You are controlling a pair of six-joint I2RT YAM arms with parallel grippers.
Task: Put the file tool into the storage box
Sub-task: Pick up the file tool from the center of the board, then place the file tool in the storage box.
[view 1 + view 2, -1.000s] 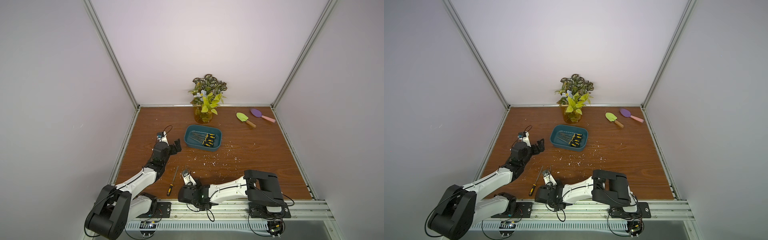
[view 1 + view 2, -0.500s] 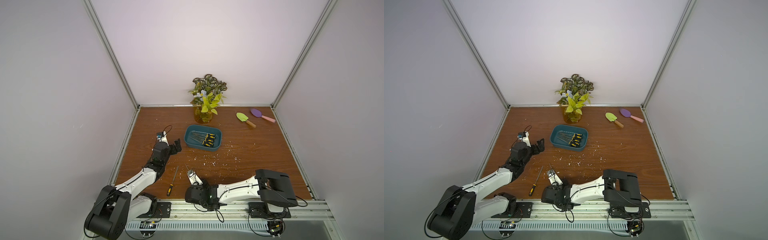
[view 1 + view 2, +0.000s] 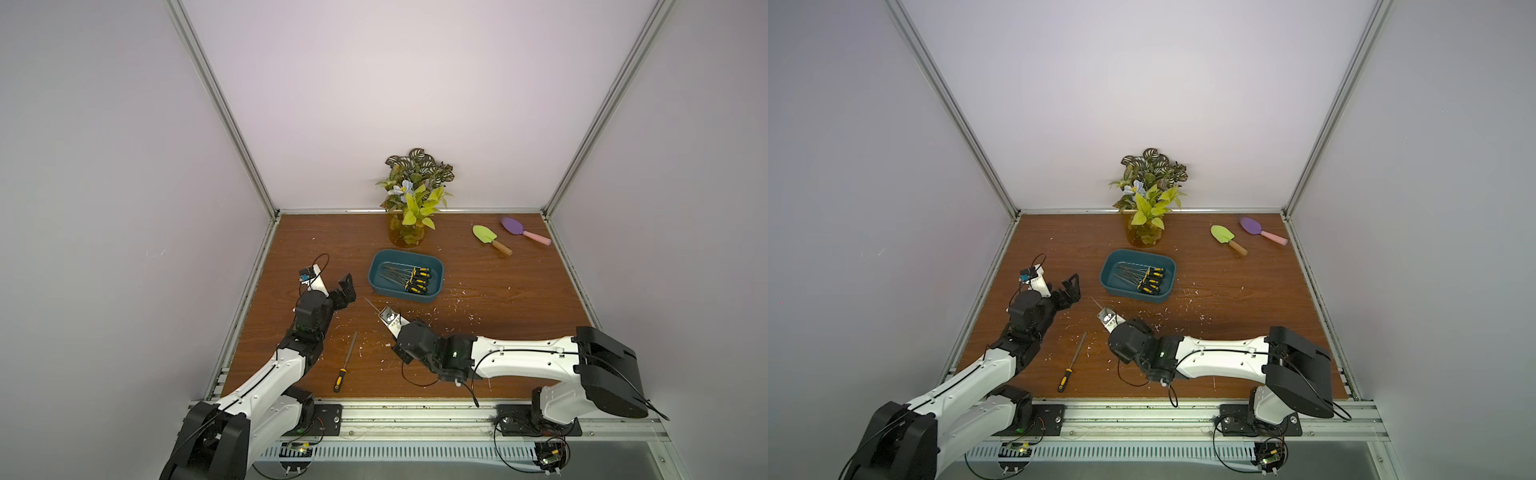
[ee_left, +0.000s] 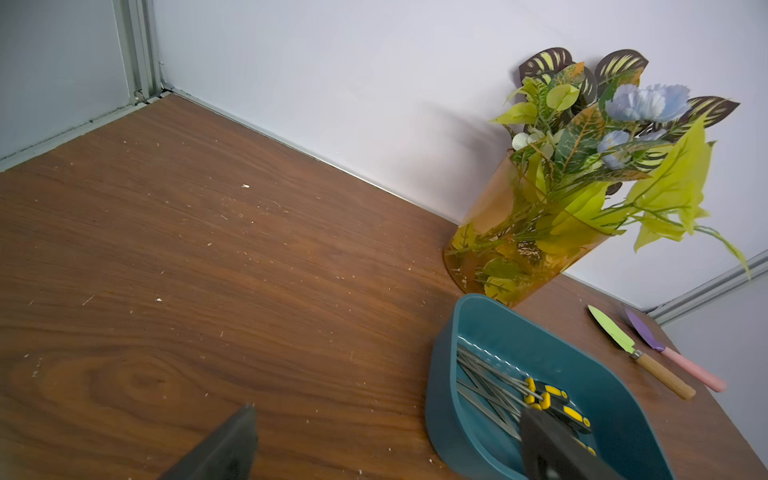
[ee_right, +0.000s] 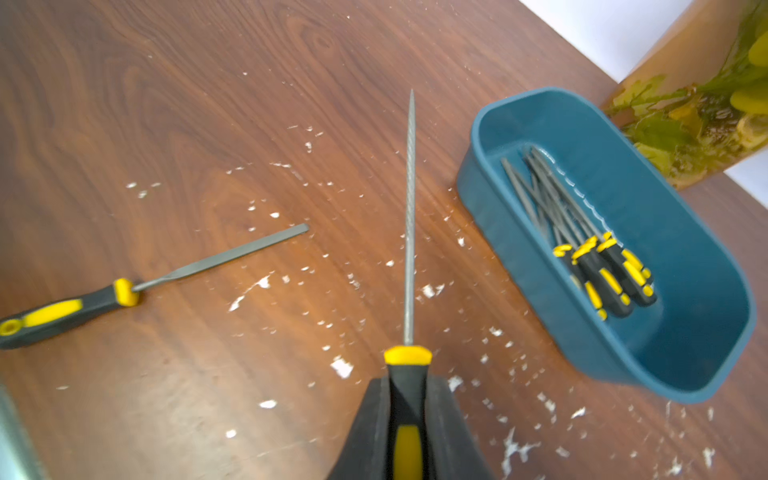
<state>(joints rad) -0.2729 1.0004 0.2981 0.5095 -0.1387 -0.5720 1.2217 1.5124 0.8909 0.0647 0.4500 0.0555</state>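
I will move my right gripper outward over the bunched handles of the files, lower it and release, because the files in the storage box [image 3: 376, 266] lie with their handles together.
My right gripper [image 5: 408, 380] is shut on the black-and-yellow handle of a file tool [image 5: 410, 208], holding it above the table. Its thin grey blade [image 3: 371, 304] points toward the left end of the storage box. The storage box [image 3: 376, 266] is a teal tub mid-table, seen in both top views [image 3: 1106, 270], and holds several files [image 3: 409, 277]. Another file [image 3: 346, 361] lies flat on the wood near the front, between the two arms. My left gripper [image 3: 345, 291] hovers open and empty just left of the box [image 4: 440, 374].
An amber vase of leaves [image 3: 407, 232] stands right behind the box. A green trowel [image 3: 490, 239] and a purple trowel [image 3: 523, 230] lie at the back right. White scraps [image 5: 340, 368] litter the wood. A metal rail [image 3: 415, 415] runs along the front edge.
My right gripper has shut on a file's handle, lifted it and moved away from the front edge toward the box. The left arm has shifted a little to the left.
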